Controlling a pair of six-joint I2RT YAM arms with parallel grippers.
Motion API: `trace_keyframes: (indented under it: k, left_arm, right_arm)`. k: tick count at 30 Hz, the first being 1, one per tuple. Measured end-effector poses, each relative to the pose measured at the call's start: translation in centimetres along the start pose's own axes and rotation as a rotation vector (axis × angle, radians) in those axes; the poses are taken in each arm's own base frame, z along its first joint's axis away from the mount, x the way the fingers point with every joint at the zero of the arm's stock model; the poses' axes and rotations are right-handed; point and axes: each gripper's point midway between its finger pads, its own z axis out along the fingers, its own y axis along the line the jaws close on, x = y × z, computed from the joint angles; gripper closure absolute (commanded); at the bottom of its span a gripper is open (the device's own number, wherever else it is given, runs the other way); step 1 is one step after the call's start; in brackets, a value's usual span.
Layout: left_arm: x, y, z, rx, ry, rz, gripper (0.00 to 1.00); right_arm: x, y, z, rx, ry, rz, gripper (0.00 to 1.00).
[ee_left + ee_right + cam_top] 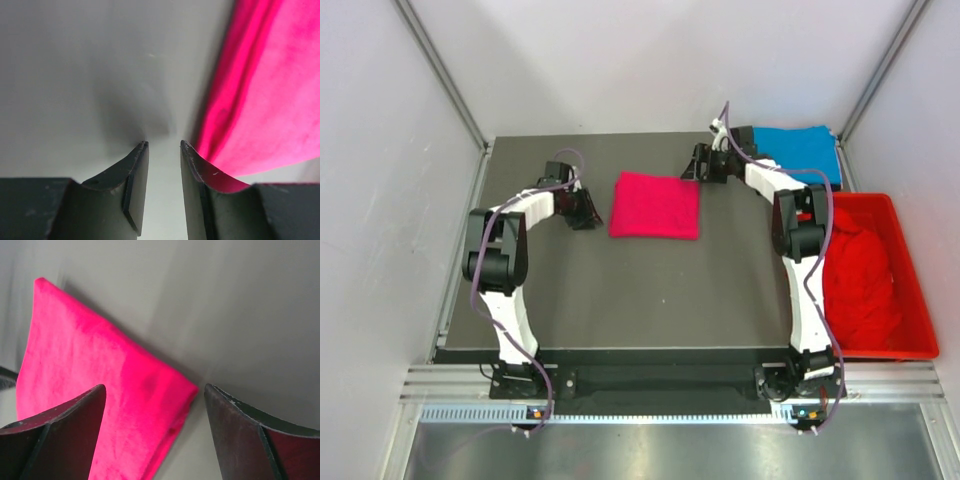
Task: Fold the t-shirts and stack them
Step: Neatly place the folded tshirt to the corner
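The pink shirt's corner nearest the blue shirt (694,184) (181,394) lies below and back of my right gripper. I should next ease the gripper down and back and close its open fingers on that corner.
A bright pink t-shirt (655,205) lies folded in a square at the middle back of the dark table. A sky blue t-shirt (800,150) lies folded at the back right. Red t-shirts (860,275) lie heaped in the crate. My left gripper (585,215) sits low just left of the pink shirt, slightly open and empty (163,145); the shirt's edge (265,90) is beside its right finger. My right gripper (705,165) is wide open at the shirt's far right corner, and that corner (125,390) shows between its jaws (155,387).
A rigid red plastic crate (885,352) stands at the table's right edge beside the right arm. White walls with metal frame posts enclose the table on the left, back and right. The bare dark table (640,300) stretches in front of the pink shirt.
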Motion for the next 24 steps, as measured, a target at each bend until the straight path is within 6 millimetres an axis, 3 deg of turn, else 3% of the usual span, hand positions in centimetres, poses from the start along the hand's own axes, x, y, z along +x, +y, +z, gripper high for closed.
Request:
trace_keyframes:
  k: [7, 10, 15, 17, 24]
  left_arm:
    - [-1.7, 2.0, -1.4, -0.067, -0.032, -0.014, 0.62]
    - [-1.9, 0.5, -2.7, -0.053, -0.051, 0.018, 0.62]
    - [-1.7, -4.8, -5.2, 0.072, -0.102, 0.097, 0.62]
    - [-0.8, -6.4, -5.5, 0.117, -0.093, 0.117, 0.63]
    - [2.1, -4.6, -4.6, 0.093, -0.022, 0.072, 0.63]
  right_arm:
    - [0.7, 0.3, 0.2, 0.034, 0.011, -0.04, 0.22]
    - [1.3, 0.6, -0.2, 0.054, 0.018, -0.04, 0.23]
    - [2.5, 1.1, -0.7, 0.064, 0.029, -0.021, 0.24]
    - [2.5, 1.2, -0.6, 0.064, 0.028, -0.015, 0.24]
    - [2.4, 1.2, -0.6, 0.065, 0.024, -0.002, 0.27]
